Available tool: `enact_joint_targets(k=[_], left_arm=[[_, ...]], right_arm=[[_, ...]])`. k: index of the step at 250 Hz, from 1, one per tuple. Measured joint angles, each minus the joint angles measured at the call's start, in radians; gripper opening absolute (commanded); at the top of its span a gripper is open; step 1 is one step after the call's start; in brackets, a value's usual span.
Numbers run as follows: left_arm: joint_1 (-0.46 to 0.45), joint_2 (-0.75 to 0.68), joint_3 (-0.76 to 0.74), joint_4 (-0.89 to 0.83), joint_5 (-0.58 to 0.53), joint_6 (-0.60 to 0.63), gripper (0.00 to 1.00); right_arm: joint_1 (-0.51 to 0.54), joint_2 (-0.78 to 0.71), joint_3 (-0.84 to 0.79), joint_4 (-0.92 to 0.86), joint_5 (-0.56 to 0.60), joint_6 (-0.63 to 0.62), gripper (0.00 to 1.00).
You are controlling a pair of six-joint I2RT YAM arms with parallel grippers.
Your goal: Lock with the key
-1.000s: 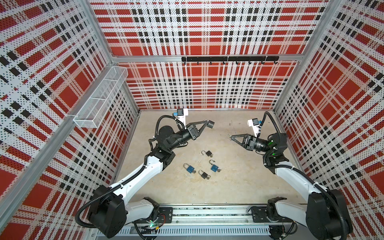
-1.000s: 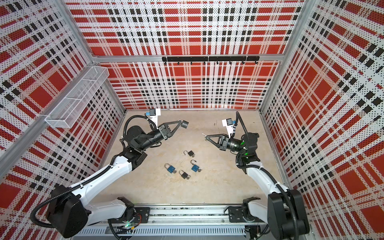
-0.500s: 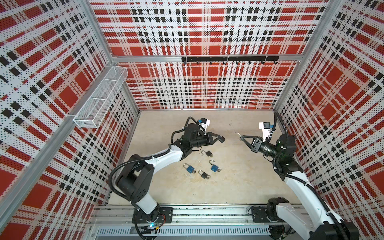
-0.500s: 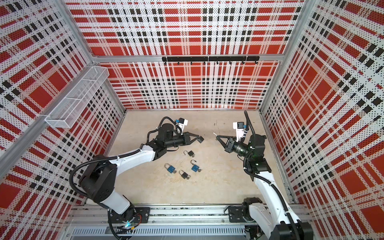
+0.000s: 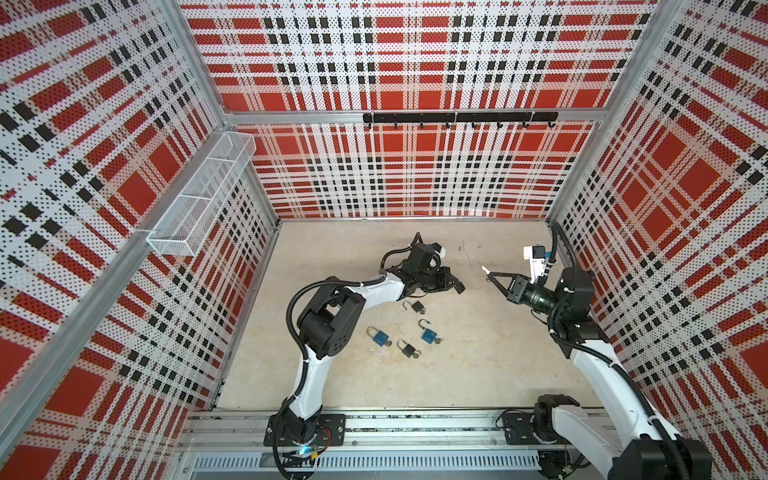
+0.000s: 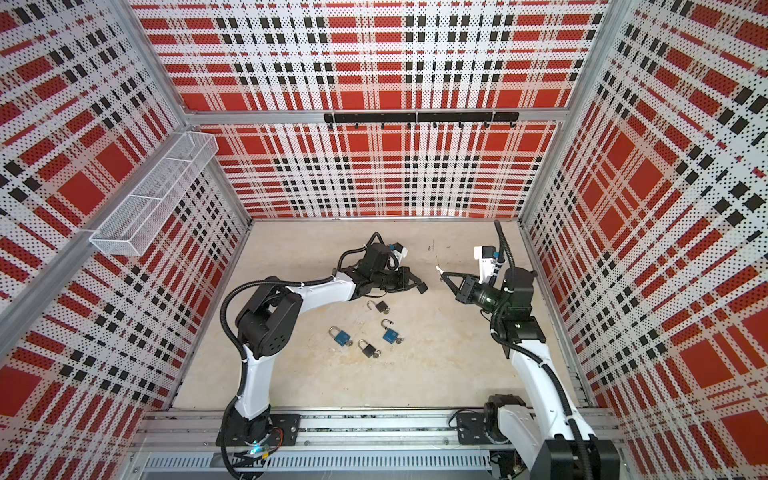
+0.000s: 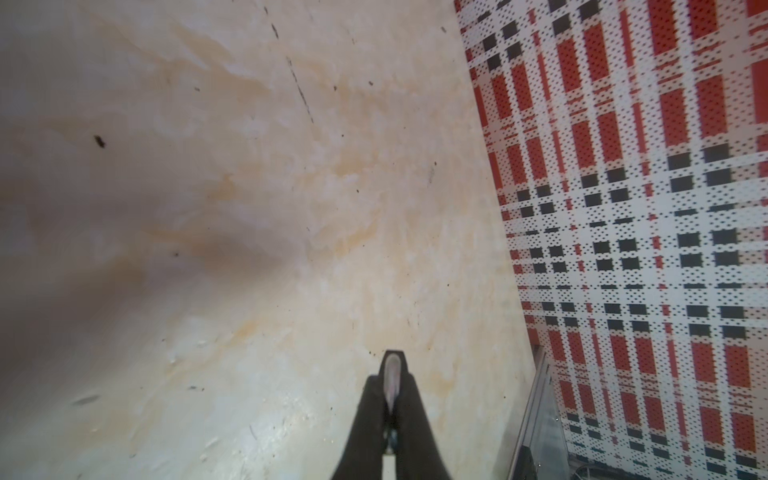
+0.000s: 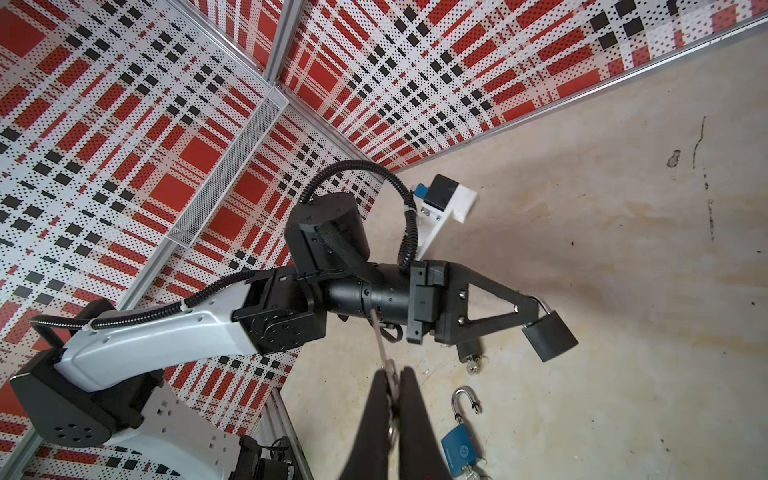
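My left gripper needs to go down next until the black padlock [image 8: 549,337] touches the bare beige floor, then let go of the silver shackle, because that clear patch is below my fingers.
My left gripper [image 5: 456,286] [image 6: 419,286] is shut on the silver shackle of a black padlock [image 8: 549,337], which hangs below its fingertips above the middle of the floor. In the left wrist view the closed fingers [image 7: 370,415] pinch that metal shackle [image 7: 392,374]. My right gripper [image 5: 492,275] [image 8: 392,376] is shut on a key [image 8: 379,338]. The key's pale tip [image 5: 484,269] [image 6: 437,269] points toward the padlock, a short gap to its right. Key and padlock are apart.
Several padlocks lie on the beige floor in front of the left gripper: a black one with an open shackle [image 5: 419,307], a blue one [image 5: 379,337], a blue one with an open shackle [image 5: 428,336] [image 8: 459,446] and another black one [image 5: 409,350]. A wire basket [image 5: 199,199] hangs on the left wall.
The left arm has folded its elbow in and carried the padlock lower and rightward toward the middle. The right gripper with the key has drawn back to the right.
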Motion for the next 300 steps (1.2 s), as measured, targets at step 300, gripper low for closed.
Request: enact_joint_targets(k=[300], left_arm=[[-0.001,0.16,0.143,-0.143,-0.084,-0.027,0.25]], right_arm=[[0.0,-0.039,-0.054,0.002,0.007,-0.004,0.0]])
